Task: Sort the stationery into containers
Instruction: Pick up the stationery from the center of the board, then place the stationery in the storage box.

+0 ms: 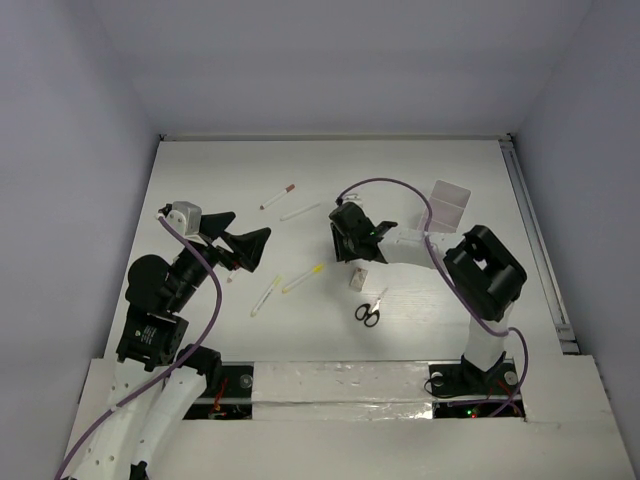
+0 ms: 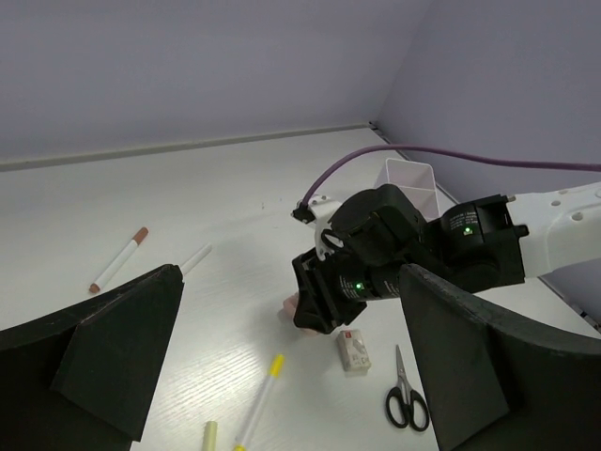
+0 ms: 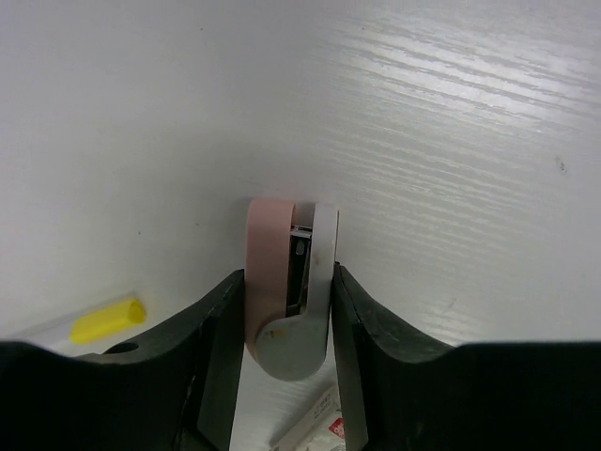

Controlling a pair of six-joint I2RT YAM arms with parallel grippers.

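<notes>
The tray's far section (image 1: 450, 193) lies outward of my right gripper and to its right in the top view. My right gripper will lift and swing over that section to release the stapler.
My right gripper (image 1: 346, 250) is down on the table, its fingers pressed against both sides of a small pink and grey stapler (image 3: 272, 244); in the left wrist view only a pink corner (image 2: 290, 305) of the stapler shows under it. A whitish eraser block (image 1: 357, 277) lies just beside it, and black-handled scissors (image 1: 368, 312) lie nearer the bases. A red-capped pen (image 1: 278, 196), a thin white pen (image 1: 300, 212) and two yellow-tipped pens (image 1: 303, 278) (image 1: 266, 295) lie on the left half. The white tray (image 1: 449, 203) stands at the back right. My left gripper (image 1: 245, 245) hovers open, holding nothing.
The purple cable (image 1: 395, 186) of the right arm arcs over the table between its gripper and the tray. The right arm's elbow (image 1: 485, 270) stands in front of the tray. A metal rail (image 1: 540, 250) runs along the table's right edge.
</notes>
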